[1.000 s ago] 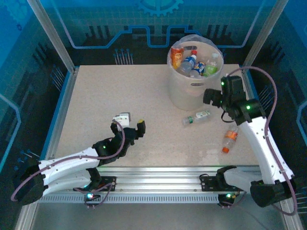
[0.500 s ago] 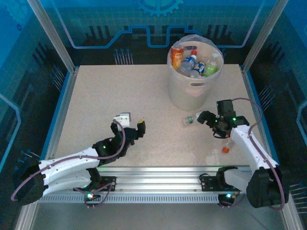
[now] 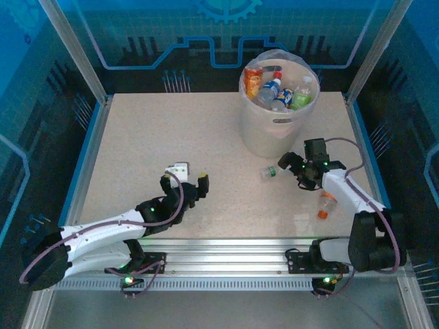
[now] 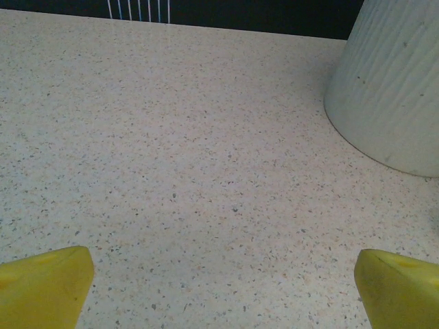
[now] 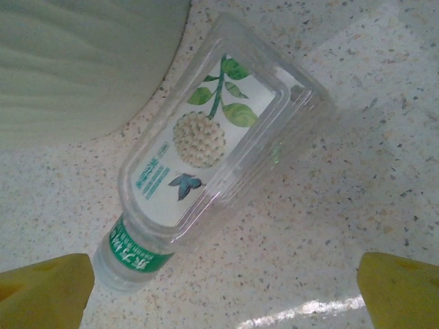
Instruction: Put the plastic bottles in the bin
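Note:
I will next move my open right gripper down and over toward the clear bottle's broad base end (image 5: pixel 272 77), so its fingers are on both sides of the bottle's body, because only the bottle's cap is beside one finger.
A clear plastic bottle (image 5: pixel 206 157) with a white and green leaf label lies on its side on the speckled table (image 3: pixel 171 130), just in front of the bin (image 3: pixel 274 130). In the top view its capped end (image 3: pixel 269 173) pokes out left of my right gripper (image 3: pixel 293 171). That gripper (image 5: pixel 223 291) hangs open low over the bottle, its yellow fingertips (image 5: pixel 41 288) wide apart and touching nothing. An orange-labelled bottle (image 3: pixel 327 203) lies to the right of it. Several bottles (image 3: pixel 274 90) sit inside the bin. My left gripper (image 3: pixel 185 180) is open over bare table, empty (image 4: pixel 223 291).
The off-white bin wall stands close in both wrist views, at the upper right for the left one (image 4: pixel 391 82) and the upper left for the right one (image 5: pixel 82 62). A blue rail (image 3: pixel 86 161) edges the table on the left.
My right arm has swung down from beside the bin to low over the green-labelled bottle. The left arm has barely shifted. Both grippers have stayed open.

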Robot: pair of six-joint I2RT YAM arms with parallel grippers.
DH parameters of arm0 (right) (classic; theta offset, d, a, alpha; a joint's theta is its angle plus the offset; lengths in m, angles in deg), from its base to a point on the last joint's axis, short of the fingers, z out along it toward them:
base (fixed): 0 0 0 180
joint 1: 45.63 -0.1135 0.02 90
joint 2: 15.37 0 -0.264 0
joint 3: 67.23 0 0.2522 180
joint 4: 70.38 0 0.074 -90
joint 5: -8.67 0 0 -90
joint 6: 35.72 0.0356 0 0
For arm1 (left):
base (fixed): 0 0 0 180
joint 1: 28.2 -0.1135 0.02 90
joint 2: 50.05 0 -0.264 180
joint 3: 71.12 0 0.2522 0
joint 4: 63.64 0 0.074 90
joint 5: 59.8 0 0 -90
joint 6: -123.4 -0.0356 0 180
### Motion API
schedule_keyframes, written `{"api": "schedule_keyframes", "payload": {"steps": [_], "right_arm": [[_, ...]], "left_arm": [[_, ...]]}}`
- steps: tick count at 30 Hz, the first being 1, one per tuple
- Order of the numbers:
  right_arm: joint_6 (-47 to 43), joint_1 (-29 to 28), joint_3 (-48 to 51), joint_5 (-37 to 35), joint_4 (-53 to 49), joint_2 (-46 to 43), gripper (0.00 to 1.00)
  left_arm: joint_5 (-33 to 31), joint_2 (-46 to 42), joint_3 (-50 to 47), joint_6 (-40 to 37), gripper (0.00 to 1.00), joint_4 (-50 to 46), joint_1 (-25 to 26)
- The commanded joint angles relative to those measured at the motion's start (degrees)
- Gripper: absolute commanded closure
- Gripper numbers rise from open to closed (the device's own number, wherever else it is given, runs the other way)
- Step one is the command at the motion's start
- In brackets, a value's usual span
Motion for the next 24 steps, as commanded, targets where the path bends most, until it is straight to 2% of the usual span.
{"api": "schedule_keyframes", "payload": {"steps": [1, 16, 24], "right_arm": [[1.06, 0.79, -2.94, -1.21, 2.23, 3.28, 0.00], [0.66, 0.65, -9.25, -0.49, 4.76, 16.06, 0.00], [-1.57, 1.46, -8.93, -1.72, 3.40, 18.78, 0.14]], "left_arm": [[0.56, 0.50, 1.72, -0.08, 0.01, 1.70, -0.50], [0.67, 1.14, 1.59, 0.78, 0.01, 1.09, -0.52], [0.74, 1.06, 1.76, 0.87, 0.01, 0.87, -0.53]]}}
